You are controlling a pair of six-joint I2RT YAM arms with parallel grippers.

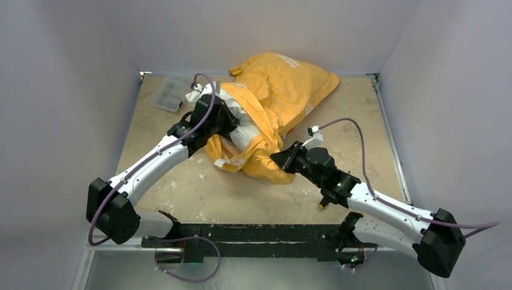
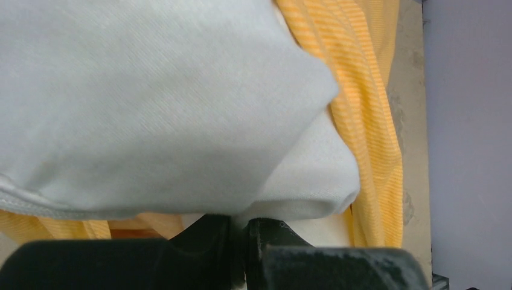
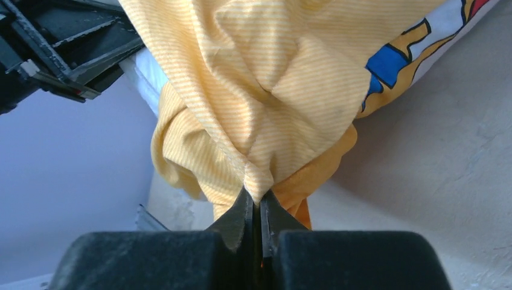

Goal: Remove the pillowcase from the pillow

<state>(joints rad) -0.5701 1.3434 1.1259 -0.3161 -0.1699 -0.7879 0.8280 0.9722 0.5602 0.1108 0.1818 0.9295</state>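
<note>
The pillow [image 1: 241, 124] will be pulled left in the top view by my left gripper, then back over bare tabletop and released, since the pillowcase wraps most of it.
The orange-yellow pillowcase [image 1: 284, 90] lies crumpled at the table's middle and back, still round most of the white pillow [image 1: 241, 124], whose near-left end sticks out of the case's open end. My left gripper [image 1: 226, 121] is shut on a fold of the white pillow [image 2: 181, 109], with the pillowcase [image 2: 374, 121] to its right in the left wrist view. My right gripper [image 1: 279, 158] is shut on a pinch of the pillowcase's [image 3: 272, 90] near edge and holds it well above the table. A coloured cartoon print [image 3: 392, 60] shows on the cloth.
A clear plastic box [image 1: 171, 92] sits at the back left of the tan table [image 1: 199, 187]. A small tool with a yellow tip [image 1: 324, 204] lies by the right arm. Grey walls close the left, back and right sides.
</note>
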